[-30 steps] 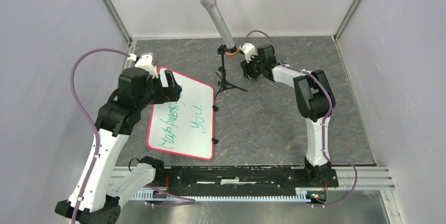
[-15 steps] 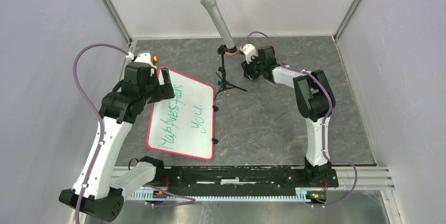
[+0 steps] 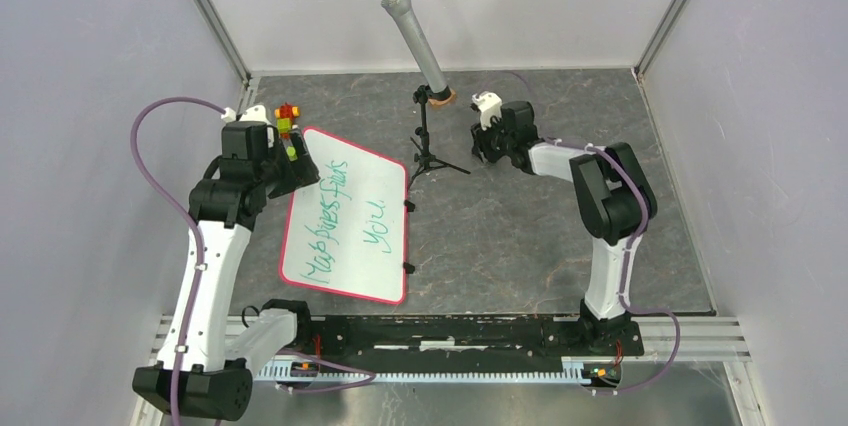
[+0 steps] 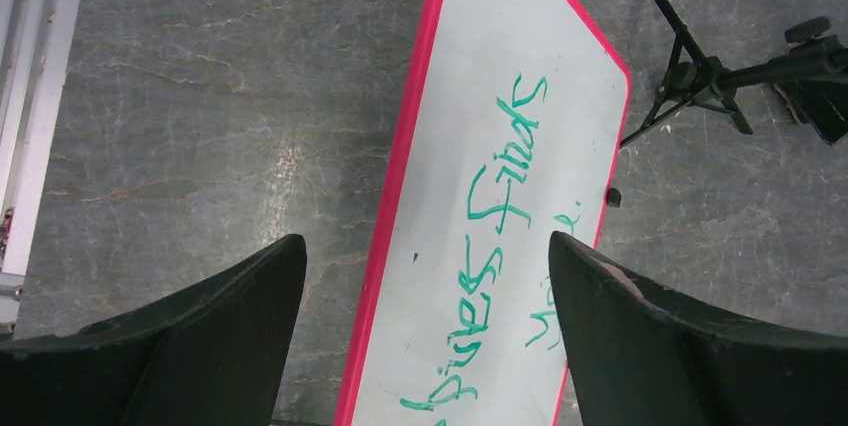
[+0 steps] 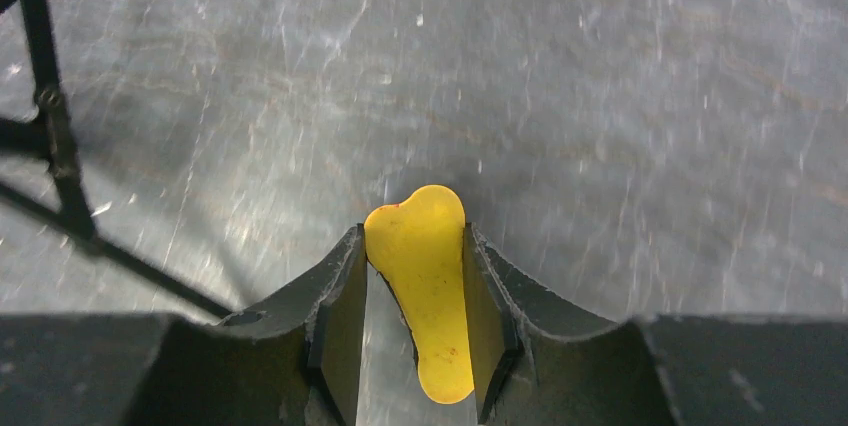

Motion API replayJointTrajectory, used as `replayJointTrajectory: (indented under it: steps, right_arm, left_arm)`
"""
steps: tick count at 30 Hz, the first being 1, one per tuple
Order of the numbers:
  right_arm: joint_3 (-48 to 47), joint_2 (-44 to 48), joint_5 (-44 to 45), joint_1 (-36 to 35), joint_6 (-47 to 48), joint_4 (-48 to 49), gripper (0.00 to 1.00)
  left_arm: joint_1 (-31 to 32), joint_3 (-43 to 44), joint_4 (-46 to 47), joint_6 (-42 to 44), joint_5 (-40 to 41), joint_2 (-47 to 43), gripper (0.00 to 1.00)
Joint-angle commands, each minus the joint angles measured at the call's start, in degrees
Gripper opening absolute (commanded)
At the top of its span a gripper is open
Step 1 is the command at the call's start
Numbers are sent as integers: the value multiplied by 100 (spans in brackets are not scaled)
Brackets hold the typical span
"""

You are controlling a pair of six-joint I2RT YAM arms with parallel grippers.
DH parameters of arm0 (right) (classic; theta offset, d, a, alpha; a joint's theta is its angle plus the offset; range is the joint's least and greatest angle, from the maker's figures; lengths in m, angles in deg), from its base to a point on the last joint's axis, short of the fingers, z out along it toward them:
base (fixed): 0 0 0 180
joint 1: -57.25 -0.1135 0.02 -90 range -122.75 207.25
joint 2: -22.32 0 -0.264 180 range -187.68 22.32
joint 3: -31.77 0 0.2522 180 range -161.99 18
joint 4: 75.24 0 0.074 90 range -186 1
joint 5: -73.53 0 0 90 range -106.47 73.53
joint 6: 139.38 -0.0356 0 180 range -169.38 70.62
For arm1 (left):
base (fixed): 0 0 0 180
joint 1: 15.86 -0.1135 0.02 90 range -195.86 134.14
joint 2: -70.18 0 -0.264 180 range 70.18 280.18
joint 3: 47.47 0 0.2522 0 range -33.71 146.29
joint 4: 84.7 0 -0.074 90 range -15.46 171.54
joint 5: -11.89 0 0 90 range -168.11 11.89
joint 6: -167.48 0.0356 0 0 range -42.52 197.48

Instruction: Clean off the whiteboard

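Note:
The short green word (image 3: 376,227) is still unerased, so next I will lift my right gripper, swing it back and across to the whiteboard, then lower the yellow piece onto the word.
The whiteboard (image 3: 350,236) lies flat on the grey table at the left, with a red-pink rim, green handwriting and black clips on its right edge. My left gripper (image 3: 296,168) hovers over its far left corner, open and empty. In the left wrist view the board (image 4: 500,146) runs between my spread fingers, and the left gripper (image 4: 427,246) is above it, not touching. My right gripper (image 3: 487,148) is low over the table just right of the microphone stand. In the right wrist view the right gripper (image 5: 413,236) is shut on a small yellow soft piece (image 5: 425,286).
A microphone (image 3: 410,26) on a black tripod stand (image 3: 428,151) stands just beyond the board's far right corner; its legs show in the left wrist view (image 4: 690,76) and the right wrist view (image 5: 50,126). Walls enclose the table on three sides. A metal rail (image 3: 450,331) runs along the near edge.
My left arm has drawn back to the left, so its gripper now sits over the board's far left corner. My right gripper has moved right and slightly nearer, away from the stand.

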Motion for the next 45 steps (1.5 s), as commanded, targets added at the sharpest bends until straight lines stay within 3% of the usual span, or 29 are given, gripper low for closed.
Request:
replayJointTrajectory:
  steps: [1,8,14,20,24,27,36,45]
  right_arm:
    - [908,1059,188,138,-986,807,16]
    - [2752,2728,271,139,-1872,1674,12]
    - [3682,3951,91,-98,-2209,1990,8]
    - [4409,4820,-10,-1307,-2171,2261,8]
    - [4990,5101,57,-2291,-2327,3035,8]
    - [5122,4881,233,-2883,-2330,3688,8]
    - [3904,3446,833,-4027,-2092,3929,6]
    - [2744,2034,1264,-4374,-2376,4832,7]
  left_arm:
    - [-41,-344,540,-231,-175,-243,93]
    - [-41,-886,1058,-120,-65,-464,79]
    - [-52,-1241,1435,-63,45,-475,68]
    - [-53,-1585,1898,5,-90,-716,58]
    - [-61,-1654,1917,45,-147,-698,56]
    - [-66,-1680,1890,117,-217,-679,53]
    - [-64,-1762,1887,109,-297,-657,49]
    - [-63,-1779,1898,92,-361,-592,45]
